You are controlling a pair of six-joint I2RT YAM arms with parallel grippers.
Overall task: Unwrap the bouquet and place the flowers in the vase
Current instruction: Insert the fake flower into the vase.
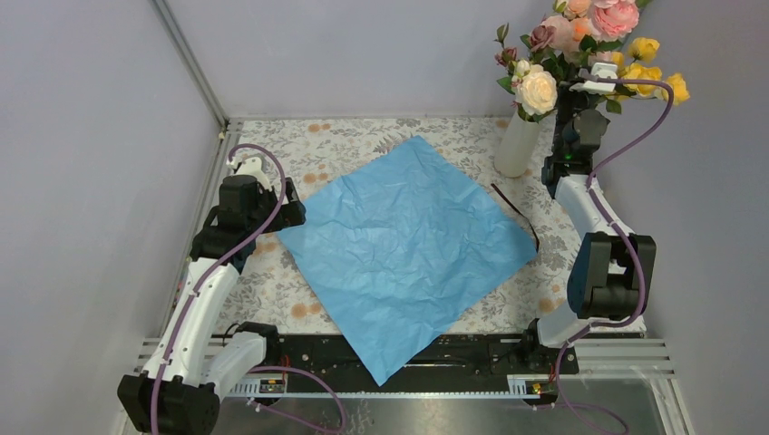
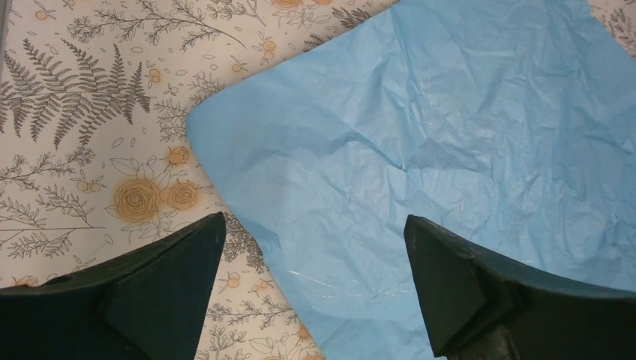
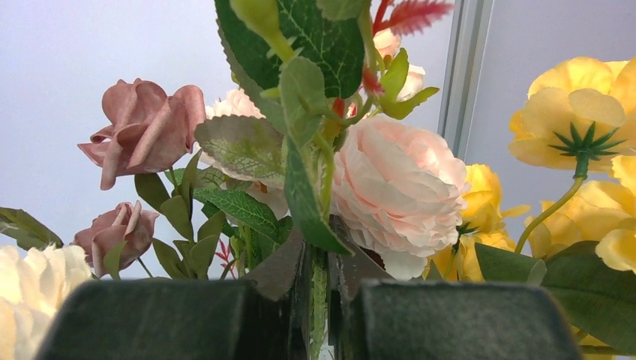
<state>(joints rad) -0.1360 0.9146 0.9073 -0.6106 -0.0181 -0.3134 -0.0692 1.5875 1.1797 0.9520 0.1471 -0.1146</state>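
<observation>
My right gripper, high among the blooms, should next carry the green stem down toward the beige vase's opening [image 1: 531, 115], then open.
The blue wrapping paper [image 1: 408, 240] of the bouquet lies spread flat on the table, with no flowers on it. The flowers [image 1: 580, 45], pink, cream and yellow, rise from the mouth of the beige vase [image 1: 517, 145] at the back right. My right gripper [image 1: 588, 91] is up among them, shut on a green stem [image 3: 319, 300] below a pale pink bloom [image 3: 397, 187]. My left gripper [image 1: 295, 210] hangs open over the paper's left corner [image 2: 450, 135], with nothing between its fingers [image 2: 172, 285].
A dark brown ribbon [image 1: 515, 210] lies on the floral tablecloth [image 1: 363, 140] between the paper's right edge and the vase. Grey walls close in the table at the back and on both sides. The right arm's cable [image 1: 648, 118] loops beside the yellow blooms.
</observation>
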